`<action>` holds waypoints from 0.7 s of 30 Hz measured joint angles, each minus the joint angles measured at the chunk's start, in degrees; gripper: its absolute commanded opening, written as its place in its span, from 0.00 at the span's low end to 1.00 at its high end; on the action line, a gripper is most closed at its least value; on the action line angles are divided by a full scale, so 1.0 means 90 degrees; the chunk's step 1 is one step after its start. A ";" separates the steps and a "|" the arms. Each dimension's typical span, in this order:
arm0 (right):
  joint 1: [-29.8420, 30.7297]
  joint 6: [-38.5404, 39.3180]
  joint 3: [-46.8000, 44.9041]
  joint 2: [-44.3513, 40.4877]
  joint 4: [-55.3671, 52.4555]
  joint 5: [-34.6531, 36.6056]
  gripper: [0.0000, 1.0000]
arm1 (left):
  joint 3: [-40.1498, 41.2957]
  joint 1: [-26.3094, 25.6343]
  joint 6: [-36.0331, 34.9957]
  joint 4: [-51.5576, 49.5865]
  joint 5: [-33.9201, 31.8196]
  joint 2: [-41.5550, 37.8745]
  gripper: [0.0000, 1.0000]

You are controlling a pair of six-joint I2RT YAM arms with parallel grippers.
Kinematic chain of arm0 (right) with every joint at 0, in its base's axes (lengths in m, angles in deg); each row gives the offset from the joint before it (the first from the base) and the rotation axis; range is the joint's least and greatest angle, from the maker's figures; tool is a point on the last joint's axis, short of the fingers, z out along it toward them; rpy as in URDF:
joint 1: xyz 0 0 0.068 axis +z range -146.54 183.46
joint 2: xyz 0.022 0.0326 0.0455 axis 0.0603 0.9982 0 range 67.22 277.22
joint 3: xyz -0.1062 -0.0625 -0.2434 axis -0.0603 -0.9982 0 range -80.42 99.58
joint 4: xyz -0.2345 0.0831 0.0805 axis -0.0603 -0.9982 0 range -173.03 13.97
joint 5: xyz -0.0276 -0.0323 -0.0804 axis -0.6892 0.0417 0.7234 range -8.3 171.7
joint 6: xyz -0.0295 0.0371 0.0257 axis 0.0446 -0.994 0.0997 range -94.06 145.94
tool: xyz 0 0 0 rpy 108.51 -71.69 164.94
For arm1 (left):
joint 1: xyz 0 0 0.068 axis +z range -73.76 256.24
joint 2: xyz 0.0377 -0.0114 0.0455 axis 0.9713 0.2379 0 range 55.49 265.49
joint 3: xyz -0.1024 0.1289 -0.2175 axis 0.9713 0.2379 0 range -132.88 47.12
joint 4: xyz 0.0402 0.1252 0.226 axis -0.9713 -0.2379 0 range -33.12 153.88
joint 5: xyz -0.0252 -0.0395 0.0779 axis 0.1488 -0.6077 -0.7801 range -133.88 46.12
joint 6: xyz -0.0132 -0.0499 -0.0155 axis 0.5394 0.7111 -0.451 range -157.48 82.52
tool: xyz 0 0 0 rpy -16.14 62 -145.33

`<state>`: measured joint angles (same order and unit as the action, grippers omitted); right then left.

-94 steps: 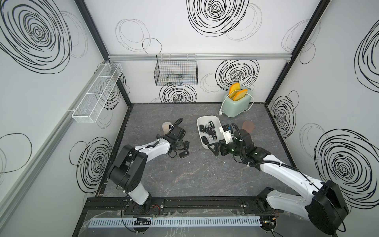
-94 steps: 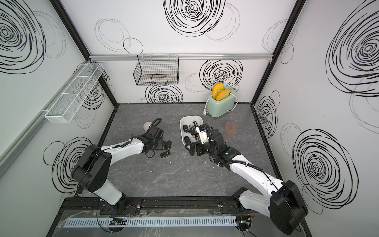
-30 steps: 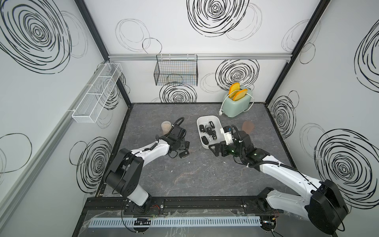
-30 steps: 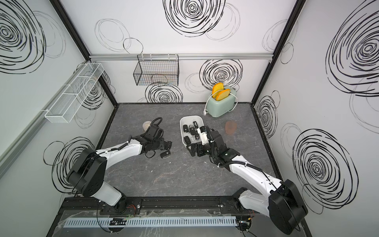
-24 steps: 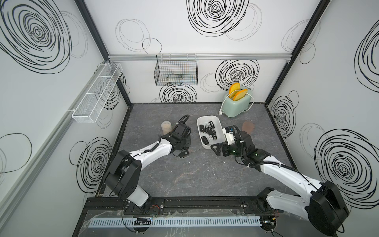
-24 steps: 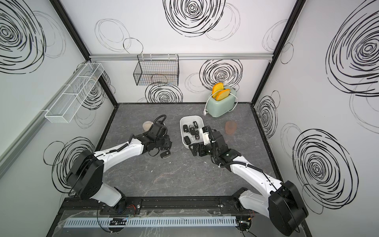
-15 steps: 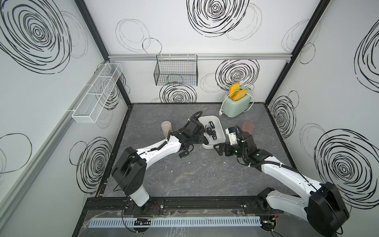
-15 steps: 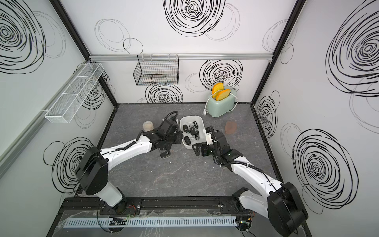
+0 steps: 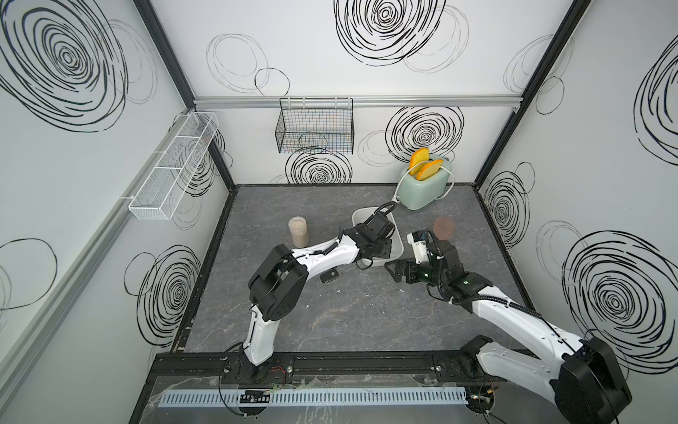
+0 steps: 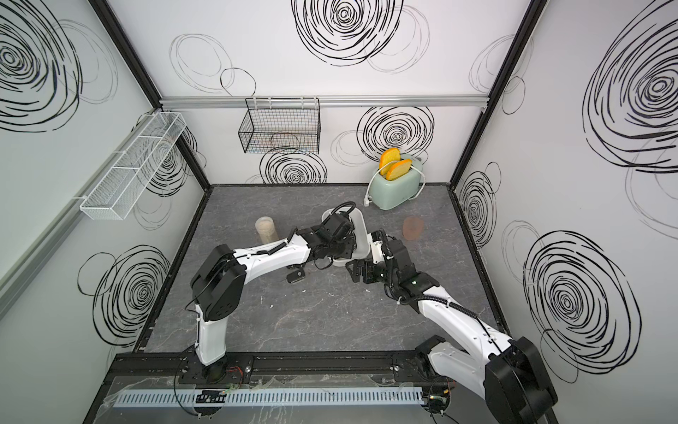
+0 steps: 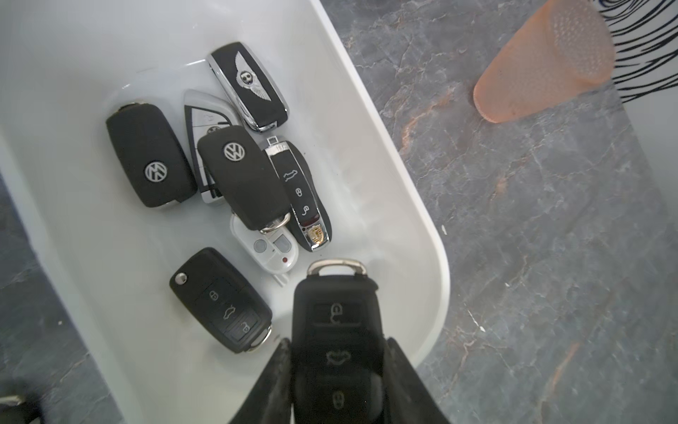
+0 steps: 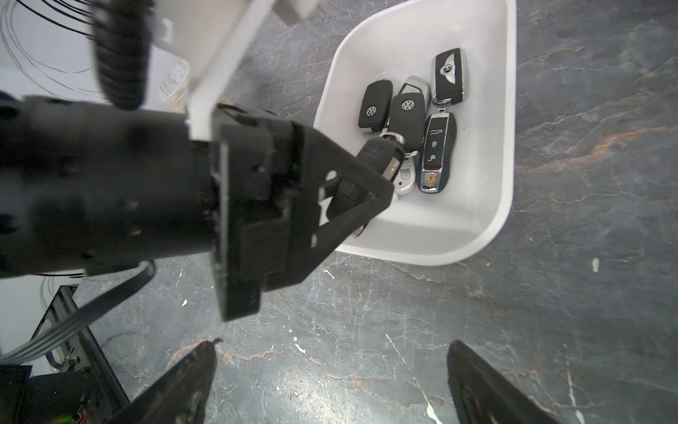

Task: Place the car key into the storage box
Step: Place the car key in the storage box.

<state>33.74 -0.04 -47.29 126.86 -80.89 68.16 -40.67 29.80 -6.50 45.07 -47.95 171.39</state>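
I should next lower my left gripper and release the black car key onto the bare bottom of the box's near end (image 11: 284, 312), as that bottom is below my gripper.
The white storage box (image 9: 399, 245) (image 10: 364, 231) stands mid-table and holds several car keys (image 11: 242, 176). My left gripper (image 11: 336, 343) (image 9: 381, 250) hangs over the box's near end, shut on a black car key (image 11: 335, 323) (image 12: 378, 154) whose metal loop points into the box. The key is above the box's floor, not resting on it. My right gripper (image 12: 332, 345) (image 9: 397, 271) is open over bare table beside the box's front corner, with nothing between its fingers. Another black car key (image 9: 328, 276) (image 10: 295, 276) lies on the table under the left forearm.
A mint toaster (image 9: 425, 187) with toast stands at the back right. An orange cup (image 9: 444, 227) (image 11: 543, 66) lies right of the box and a beige jar (image 9: 298, 231) stands to its left. A black wire basket (image 9: 315, 128) and a white mesh tray (image 9: 172, 172) hang on the walls.
My left arm has swung right from the table beside the loose key to over the box, carrying its key. The right gripper has stayed open, nearly still.
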 measured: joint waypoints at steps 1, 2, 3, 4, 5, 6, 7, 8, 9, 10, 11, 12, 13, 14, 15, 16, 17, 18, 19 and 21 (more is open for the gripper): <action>-0.0007 -0.0005 -0.0012 -0.0029 0.0000 -0.0002 0.99 | -0.0124 0.0000 -0.0051 -0.0068 -0.0005 0.0136 0.31; -0.0012 -0.0005 -0.0027 -0.0051 -0.0002 -0.0002 0.99 | -0.0219 0.0000 -0.0090 -0.0109 -0.0017 0.0233 0.31; -0.0017 -0.0010 -0.0036 -0.0083 -0.0007 -0.0002 0.99 | -0.0316 0.0000 -0.0141 -0.0146 -0.0029 0.0340 0.31; -0.0017 -0.0017 -0.0044 -0.0114 -0.0012 -0.0005 0.99 | -0.0410 0.0000 -0.0185 -0.0182 -0.0041 0.0447 0.31; -0.0017 -0.0019 -0.0049 -0.0143 -0.0012 -0.0002 0.99 | -0.0471 0.0000 -0.0219 -0.0206 -0.0058 0.0520 0.31; -0.0019 -0.0019 -0.0051 -0.0175 -0.0015 -0.0002 0.99 | -0.0537 0.0000 -0.0272 -0.0255 -0.0073 0.0600 0.31; -0.0019 -0.0019 -0.0051 -0.0206 -0.0015 -0.0002 0.99 | -0.0580 0.0000 -0.0308 -0.0282 -0.0095 0.0663 0.32; -0.0019 -0.0019 -0.0051 -0.0238 -0.0015 -0.0002 0.99 | -0.0617 0.0000 -0.0338 -0.0316 -0.0114 0.0707 0.32; -0.0019 -0.0019 -0.0053 -0.0270 -0.0015 -0.0002 0.99 | -0.0644 0.0000 -0.0379 -0.0342 -0.0131 0.0750 0.32; -0.0024 -0.0019 -0.0053 -0.0296 -0.0012 -0.0002 0.99 | -0.0670 0.0000 -0.0406 -0.0379 -0.0148 0.0792 0.32; -0.0027 -0.0019 -0.0056 -0.0313 -0.0012 -0.0002 0.99 | -0.0699 0.0000 -0.0435 -0.0425 -0.0165 0.0833 0.32; -0.0032 -0.0019 -0.0056 -0.0333 -0.0015 -0.0002 0.99 | -0.0716 0.0000 -0.0464 -0.0435 -0.0177 0.0877 0.33; -0.0036 -0.0019 -0.0056 -0.0342 -0.0012 -0.0002 0.99 | -0.0724 0.0000 -0.0483 -0.0440 -0.0185 0.0913 0.33; -0.0041 -0.0019 -0.0058 -0.0350 -0.0015 -0.0002 0.99 | -0.0724 0.0000 -0.0508 -0.0457 -0.0194 0.0935 0.33; -0.0046 -0.0019 -0.0063 -0.0362 -0.0015 -0.0002 0.99 | -0.0724 0.0000 -0.0517 -0.0476 -0.0204 0.0957 0.34; -0.0051 -0.0019 -0.0063 -0.0369 -0.0017 -0.0002 0.99 | -0.0724 0.0000 -0.0527 -0.0471 -0.0221 0.0969 0.35; -0.0053 -0.0019 -0.0063 -0.0372 -0.0017 -0.0002 0.99 | -0.0726 0.0000 -0.0539 -0.0481 -0.0219 0.0969 0.37; -0.0053 -0.0022 -0.0063 -0.0372 -0.0017 -0.0002 0.99 | -0.0726 0.0000 -0.0546 -0.0495 -0.0221 0.0969 0.39; -0.0053 -0.0027 -0.0063 -0.0372 -0.0022 0.0000 0.99 | -0.0726 0.0005 -0.0551 -0.0503 -0.0223 0.0969 0.41; -0.0053 -0.0046 -0.0063 -0.0372 -0.0032 0.0024 0.99 | -0.0729 0.0007 -0.0554 -0.0522 -0.0221 0.0969 0.44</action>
<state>33.26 -0.45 -47.86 123.51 -81.18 68.37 -47.23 29.87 -11.48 40.37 -49.94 180.11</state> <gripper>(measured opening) 0.990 0.416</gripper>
